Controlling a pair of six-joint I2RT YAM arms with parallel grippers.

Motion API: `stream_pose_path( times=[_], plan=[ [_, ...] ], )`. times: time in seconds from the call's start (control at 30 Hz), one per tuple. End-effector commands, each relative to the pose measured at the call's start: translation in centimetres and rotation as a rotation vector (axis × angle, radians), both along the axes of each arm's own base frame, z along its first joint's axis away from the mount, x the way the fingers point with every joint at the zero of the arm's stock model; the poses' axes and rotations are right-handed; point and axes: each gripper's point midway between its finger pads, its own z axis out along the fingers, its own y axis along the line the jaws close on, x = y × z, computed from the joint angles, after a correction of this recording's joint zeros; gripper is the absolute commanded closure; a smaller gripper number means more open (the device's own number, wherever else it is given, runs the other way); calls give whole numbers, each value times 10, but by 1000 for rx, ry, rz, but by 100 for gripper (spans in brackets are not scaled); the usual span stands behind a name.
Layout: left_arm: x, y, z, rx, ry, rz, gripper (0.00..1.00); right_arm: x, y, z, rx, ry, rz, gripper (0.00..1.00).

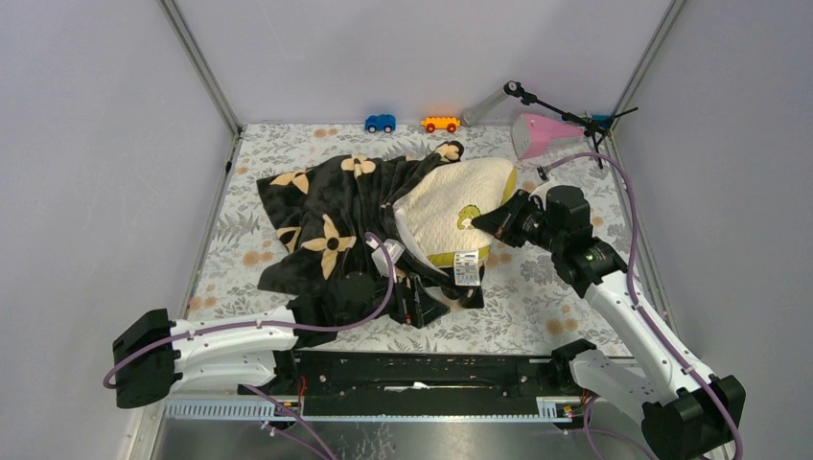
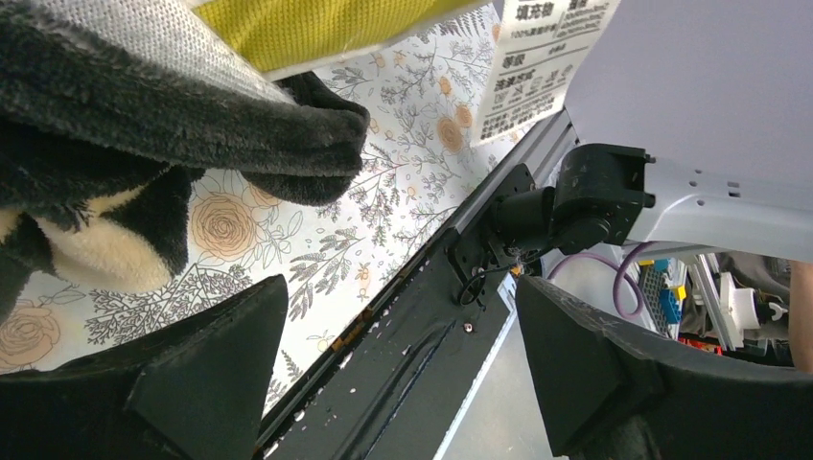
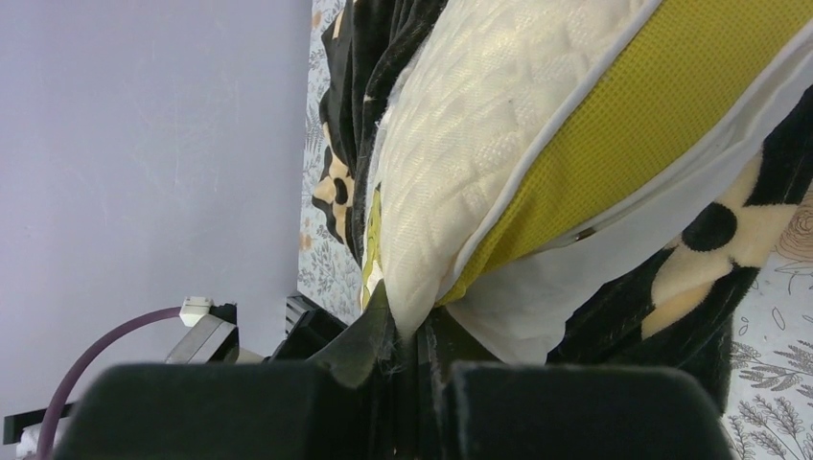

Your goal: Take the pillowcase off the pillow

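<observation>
My left gripper will move away from my base, onto the pillowcase's near open edge [image 1: 441, 277] [image 2: 299, 140] beside the pillow's yellow-green band.
The black flower-printed pillowcase [image 1: 326, 216] lies bunched on the left and still covers the left end of the cream quilted pillow [image 1: 451, 216]. The pillow's right part, its yellow-green band and its white label tag [image 1: 467, 267] are bare. My right gripper [image 1: 491, 222] is shut on the pillow's right edge; in the right wrist view [image 3: 414, 337] the jaws pinch the pillow's cream cover [image 3: 499, 144], with the pillowcase [image 3: 714, 259] beside it. My left gripper [image 1: 414, 303] is open and empty at the pillowcase's near edge; in the left wrist view [image 2: 403, 355] the pillowcase [image 2: 144, 125] lies above its fingers.
A blue toy car [image 1: 381, 123], an orange toy car [image 1: 440, 124], a pink object [image 1: 537, 134] and a black stand [image 1: 561, 110] sit at the back. The floral floor sheet [image 1: 537, 297] covers the table. A black rail [image 1: 422, 374] runs along the near edge.
</observation>
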Motion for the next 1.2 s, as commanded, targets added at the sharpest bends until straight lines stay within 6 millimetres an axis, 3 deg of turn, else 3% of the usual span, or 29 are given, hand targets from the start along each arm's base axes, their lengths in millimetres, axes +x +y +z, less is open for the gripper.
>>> stream_pose_path(
  times=[0.0,0.3,0.5,0.6,0.77,0.83,0.97,1.07,1.17],
  plan=[
    [14,-18,39,-141,-45,46,5,6,6,47,92,-147,2,100],
    [13,-20,15,-164,6,119,3,3,2,49,45,-161,6,100],
    [13,-42,22,-139,-32,74,2,-6,-3,44,62,-157,-9,100],
    [23,-46,10,-90,-4,126,3,-10,1,45,76,-147,14,100],
    [51,-35,-11,-85,69,239,2,-15,0,49,79,-150,17,100],
    [67,-23,-29,-46,129,289,4,-17,-6,48,49,-155,5,100],
    [102,35,-55,-34,178,444,38,-17,-30,44,-88,-189,-75,100],
    [112,88,-63,8,140,582,56,-14,-64,36,-248,-195,-198,100],
    [123,138,-60,70,100,729,73,-10,-121,28,-411,-181,-459,100]
  ],
)
